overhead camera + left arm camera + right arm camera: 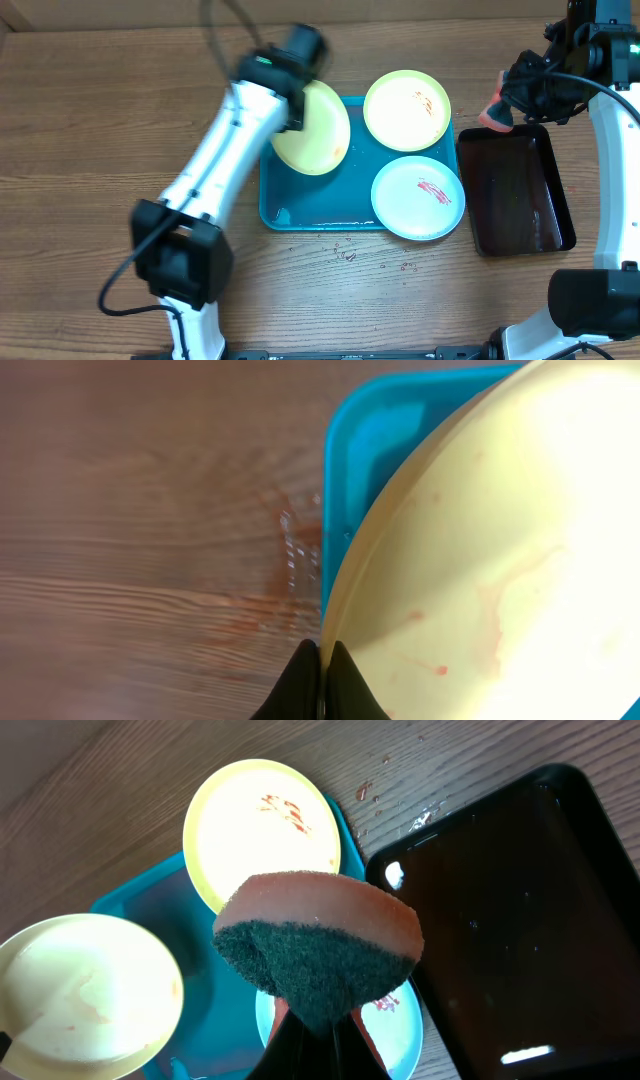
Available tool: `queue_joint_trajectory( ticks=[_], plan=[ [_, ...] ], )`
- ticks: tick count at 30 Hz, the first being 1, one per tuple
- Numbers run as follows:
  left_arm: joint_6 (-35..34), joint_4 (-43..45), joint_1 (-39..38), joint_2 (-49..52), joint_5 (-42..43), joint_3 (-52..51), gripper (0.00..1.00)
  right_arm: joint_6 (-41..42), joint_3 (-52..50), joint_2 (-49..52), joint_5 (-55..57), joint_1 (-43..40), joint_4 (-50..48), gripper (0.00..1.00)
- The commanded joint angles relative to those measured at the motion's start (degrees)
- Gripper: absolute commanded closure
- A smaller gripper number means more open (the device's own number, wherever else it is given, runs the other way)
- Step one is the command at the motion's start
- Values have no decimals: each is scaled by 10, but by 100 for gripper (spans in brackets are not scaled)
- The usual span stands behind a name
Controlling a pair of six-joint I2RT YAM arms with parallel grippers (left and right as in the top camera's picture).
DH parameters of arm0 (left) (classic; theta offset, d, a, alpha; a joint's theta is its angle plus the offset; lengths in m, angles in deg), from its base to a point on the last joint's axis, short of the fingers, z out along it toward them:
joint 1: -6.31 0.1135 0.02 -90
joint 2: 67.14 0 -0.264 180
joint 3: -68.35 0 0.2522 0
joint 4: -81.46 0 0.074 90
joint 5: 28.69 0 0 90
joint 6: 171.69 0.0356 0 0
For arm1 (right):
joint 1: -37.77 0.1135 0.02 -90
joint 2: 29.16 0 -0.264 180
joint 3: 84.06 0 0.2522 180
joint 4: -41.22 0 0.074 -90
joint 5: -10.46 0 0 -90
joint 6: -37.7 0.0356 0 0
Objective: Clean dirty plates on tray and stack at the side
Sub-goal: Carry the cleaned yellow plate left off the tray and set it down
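Observation:
Next, my left gripper carries the plate away to the left in the overhead view and down onto the open wood beside the turquoise tray [310, 205].
The turquoise tray [310, 205] lies mid-table. My left gripper [322, 660] is shut on the rim of a yellow-green plate [318, 135], holding it tilted over the tray's left end; faint red smears show on it in the left wrist view [500, 580]. A second yellow-green plate [406, 110] with red smears lies at the tray's back right. A pale blue plate [418, 197] with a red smear lies at the front right. My right gripper [325, 1025] is shut on an orange and green sponge [320, 945], held high above the black tray's back left corner [495, 112].
A glossy black tray [515, 190] holding dark liquid stands right of the turquoise tray. Water drops lie on the wooden table in front of the tray [345, 250]. A wet reddish patch marks the wood left of the tray [270, 610].

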Motion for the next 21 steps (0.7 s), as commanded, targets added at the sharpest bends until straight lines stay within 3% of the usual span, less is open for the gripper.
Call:
queue_joint_trajectory(
  ticks=[1,4,10,21],
  plan=[
    [85,0,94,-21,253,12,96,-2,5,-12,5,-1,-3,96],
    [110,-4,180,-21,316,12,96,-2,5,-12,5,-1,-3,96],
    [112,7,310,-21,320,-20,96,-2,5,-12,5,-1,-3,96],
    [75,167,415,-21,334,-212,96,-2,5,-12,6,-1,-1,96]
  ],
)
